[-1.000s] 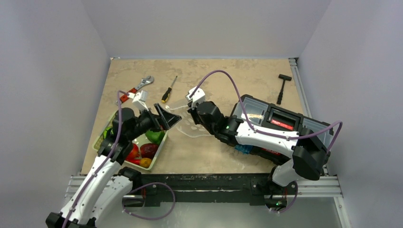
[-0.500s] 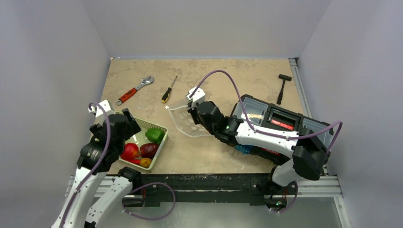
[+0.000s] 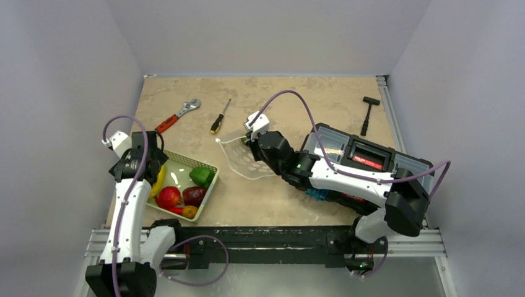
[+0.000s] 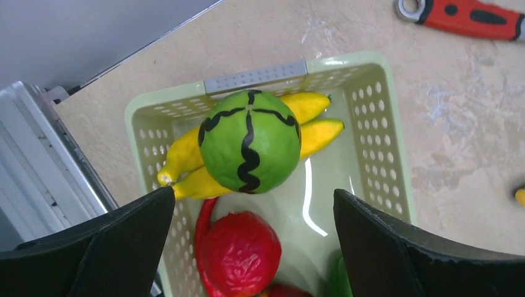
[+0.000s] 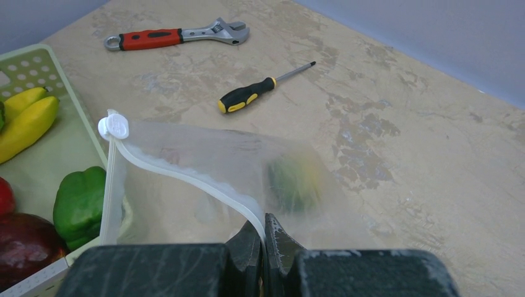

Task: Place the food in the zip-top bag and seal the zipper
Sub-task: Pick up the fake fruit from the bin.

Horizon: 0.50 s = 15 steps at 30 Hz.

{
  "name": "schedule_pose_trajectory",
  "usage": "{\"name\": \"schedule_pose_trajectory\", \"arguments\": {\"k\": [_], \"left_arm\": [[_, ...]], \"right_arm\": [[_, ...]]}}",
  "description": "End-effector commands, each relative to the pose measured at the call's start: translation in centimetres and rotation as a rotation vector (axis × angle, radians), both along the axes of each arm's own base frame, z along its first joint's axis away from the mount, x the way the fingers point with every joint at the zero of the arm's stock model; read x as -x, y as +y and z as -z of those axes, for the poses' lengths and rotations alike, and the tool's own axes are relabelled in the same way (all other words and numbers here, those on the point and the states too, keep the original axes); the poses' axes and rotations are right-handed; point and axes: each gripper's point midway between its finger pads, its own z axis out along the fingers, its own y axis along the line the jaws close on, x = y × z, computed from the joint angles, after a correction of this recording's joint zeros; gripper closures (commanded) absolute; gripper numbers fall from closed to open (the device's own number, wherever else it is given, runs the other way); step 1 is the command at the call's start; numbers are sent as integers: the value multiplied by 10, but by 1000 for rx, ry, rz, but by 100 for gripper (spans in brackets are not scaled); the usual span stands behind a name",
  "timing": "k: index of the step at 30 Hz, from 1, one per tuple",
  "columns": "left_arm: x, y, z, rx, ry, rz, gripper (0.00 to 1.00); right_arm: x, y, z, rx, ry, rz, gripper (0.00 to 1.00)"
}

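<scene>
The green striped ball lies uncovered on the yellow pieces, so my left gripper should next go down, turning slightly, open fingers on either side of it.
The food lies in a pale green mesh basket: a green striped ball, yellow pieces, a red fruit, a long red chilli, a green pepper and a dark maroon piece. My left gripper is open and empty above the basket's left end. My right gripper is shut on the zipper strip of the clear dotted zip-top bag, holding it above the table. A white slider sits at the strip's end. A blurred green-yellow shape shows through the bag.
A black toolbox lies under my right arm. A red-handled wrench, a screwdriver and a hammer lie farther back. The table's left edge runs close beside the basket.
My left gripper has drawn back from the bag's mouth to the left and now hangs open over the basket. The right gripper has kept hold of the bag.
</scene>
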Motion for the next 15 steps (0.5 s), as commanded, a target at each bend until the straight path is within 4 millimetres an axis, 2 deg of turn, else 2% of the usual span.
{"name": "schedule_pose_trajectory", "arguments": {"k": [1,5,9,15], "left_arm": [[-21,14,5,29,-135,-92,0],[-28,23,17,27,-193,-120,0],[-19,29,38,87,-103,-229,0],[-17,26,62,215,-5,-331,0]], "right_arm": [[0,-3,-23,-61,-37,13,100],[0,-1,-22,-63,-34,7,100],[0,0,-19,-58,-26,6,100],[-1,1,-20,-61,-28,4,100]]}}
